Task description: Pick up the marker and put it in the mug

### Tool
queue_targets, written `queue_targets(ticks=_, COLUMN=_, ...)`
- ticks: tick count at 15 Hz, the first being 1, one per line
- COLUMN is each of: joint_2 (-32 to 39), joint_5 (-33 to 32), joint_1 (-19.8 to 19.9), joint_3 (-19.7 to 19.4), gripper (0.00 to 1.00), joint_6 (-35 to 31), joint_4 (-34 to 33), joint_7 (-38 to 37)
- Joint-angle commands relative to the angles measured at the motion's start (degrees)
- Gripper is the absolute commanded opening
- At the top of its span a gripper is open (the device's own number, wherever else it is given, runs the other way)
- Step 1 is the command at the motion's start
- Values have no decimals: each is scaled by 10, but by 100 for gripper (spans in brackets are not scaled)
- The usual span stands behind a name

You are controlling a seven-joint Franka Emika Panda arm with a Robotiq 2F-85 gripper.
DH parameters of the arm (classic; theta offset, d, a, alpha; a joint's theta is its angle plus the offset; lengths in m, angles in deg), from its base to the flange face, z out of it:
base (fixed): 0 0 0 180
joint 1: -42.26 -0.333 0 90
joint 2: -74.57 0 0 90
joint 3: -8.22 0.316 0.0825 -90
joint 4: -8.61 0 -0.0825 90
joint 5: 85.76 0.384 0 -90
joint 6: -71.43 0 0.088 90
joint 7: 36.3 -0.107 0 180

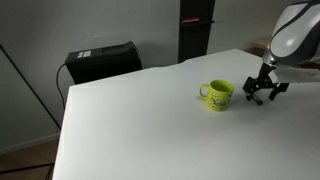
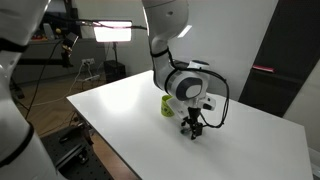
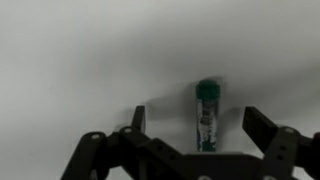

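Observation:
The dark green marker [image 3: 207, 123] is next for my gripper, which will stay low at the table and close its open fingers on it.
The marker [image 3: 206, 115] is a slim dark stick with a green cap, lying on the white table between my open fingers in the wrist view. My gripper [image 3: 200, 125] is open and straddles it without touching. In both exterior views the gripper [image 1: 262, 95] [image 2: 192, 129] is down at the table surface, just beside the yellow-green mug [image 1: 217, 95] [image 2: 167, 105], which stands upright. The marker itself shows between the gripper fingers in both exterior views.
The white table [image 1: 140, 120] [image 2: 130, 110] has its far edge close behind the mug. A black box [image 1: 100, 62] stands behind the table. A dark post [image 1: 194, 30] rises behind the far edge. A lamp and stands [image 2: 100, 40] are in the background.

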State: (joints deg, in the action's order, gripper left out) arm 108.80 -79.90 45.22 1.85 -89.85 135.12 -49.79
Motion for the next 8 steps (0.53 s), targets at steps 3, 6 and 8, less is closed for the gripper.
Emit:
queue_targets(ticks=3, joint_2=14, joint_5=4, joint_1=-4, joint_3=-8, gripper=60, joint_6=13, joint_4=-20, joint_7=-4)
queue_targets(ticks=6, joint_2=16, joint_5=-5, joint_1=-19, joint_3=-26, gripper=40, joint_6=30, joint_4=-32, joint_7=-20)
queue_targets(ticks=8, joint_2=18, joint_5=-14, joint_1=-30, joint_3=-44, gripper=26, joint_6=46, joint_4=-42, joint_7=-34)
